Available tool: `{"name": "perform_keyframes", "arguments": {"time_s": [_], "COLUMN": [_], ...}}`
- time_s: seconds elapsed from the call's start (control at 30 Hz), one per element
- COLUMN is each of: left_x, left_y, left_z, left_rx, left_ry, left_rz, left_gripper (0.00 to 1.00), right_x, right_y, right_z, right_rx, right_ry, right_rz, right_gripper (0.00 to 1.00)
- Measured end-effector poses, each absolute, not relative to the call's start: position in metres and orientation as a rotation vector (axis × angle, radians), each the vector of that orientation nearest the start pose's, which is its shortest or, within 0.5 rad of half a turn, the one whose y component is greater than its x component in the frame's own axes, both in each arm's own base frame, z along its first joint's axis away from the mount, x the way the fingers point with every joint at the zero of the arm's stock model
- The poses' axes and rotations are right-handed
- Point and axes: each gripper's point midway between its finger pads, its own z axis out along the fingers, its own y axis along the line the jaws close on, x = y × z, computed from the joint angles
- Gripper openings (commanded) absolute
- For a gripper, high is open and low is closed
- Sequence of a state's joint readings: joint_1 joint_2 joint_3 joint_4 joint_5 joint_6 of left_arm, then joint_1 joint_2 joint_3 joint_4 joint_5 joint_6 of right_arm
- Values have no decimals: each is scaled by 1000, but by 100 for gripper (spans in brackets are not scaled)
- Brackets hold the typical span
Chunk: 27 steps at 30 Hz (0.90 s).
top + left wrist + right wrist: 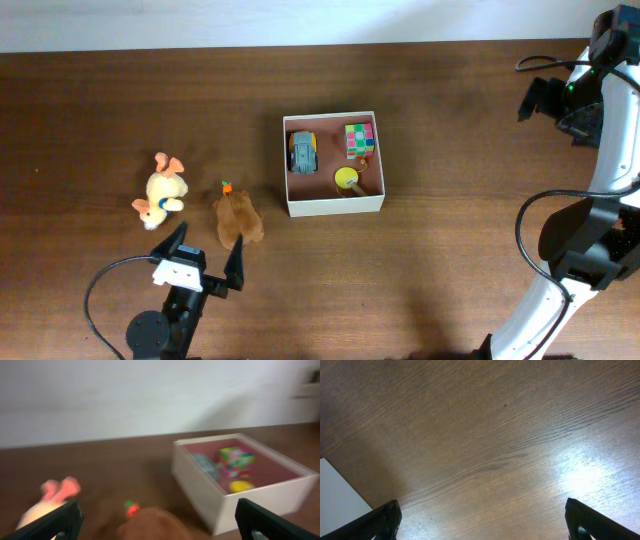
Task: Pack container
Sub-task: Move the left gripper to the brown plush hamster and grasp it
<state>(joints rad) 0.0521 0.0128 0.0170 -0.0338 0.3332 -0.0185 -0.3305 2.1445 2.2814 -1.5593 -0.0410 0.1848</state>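
Observation:
My left gripper will go up and outward and tip down, then come down onto the body of the brown plush, which is ahead of its level fingers.
The container is a square white-walled box with a pinkish-brown inside at the table's middle; it also shows in the left wrist view. Inside lie a grey toy car, a colourful cube and a yellow toy. A brown plush with a small orange fruit lies left of the box, and shows blurred in the left wrist view. A yellow plush with pink ears lies further left. My left gripper is open, just in front of the brown plush. My right gripper is open over bare table at the far right.
The white wall edge runs along the table's back. A black cable loops by the left arm's base. A white patch shows at the right wrist view's left edge.

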Motion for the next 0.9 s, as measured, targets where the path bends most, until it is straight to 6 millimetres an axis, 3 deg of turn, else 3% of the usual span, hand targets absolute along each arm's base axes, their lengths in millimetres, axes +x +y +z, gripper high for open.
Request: {"name": "perform_keyframes", "arguments": {"time_s": [0.23, 0.47, 0.57, 0.77, 0.9], "left_x": [233, 252, 267, 298, 305], "left_y": [-58, -58, -58, -63, -75], "left_z": [160, 221, 232, 227, 211], "left_rx": [252, 254, 245, 233, 251], "left_ry": [1746, 1878, 2011, 2210, 2272], "left_rz": [-339, -358, -390, -489, -604], "left_gripper": [99, 99, 99, 99, 99], "right_x": [413, 413, 413, 413, 413], "right_y": [-134, -134, -134, -134, -134], "right_z": [185, 185, 185, 185, 185], "right_rx": [756, 756, 756, 756, 757], "right_ry": [2893, 2893, 2892, 2892, 2892], "right_rz": [45, 44, 44, 45, 45], "right_gripper": [99, 99, 99, 99, 99]}}
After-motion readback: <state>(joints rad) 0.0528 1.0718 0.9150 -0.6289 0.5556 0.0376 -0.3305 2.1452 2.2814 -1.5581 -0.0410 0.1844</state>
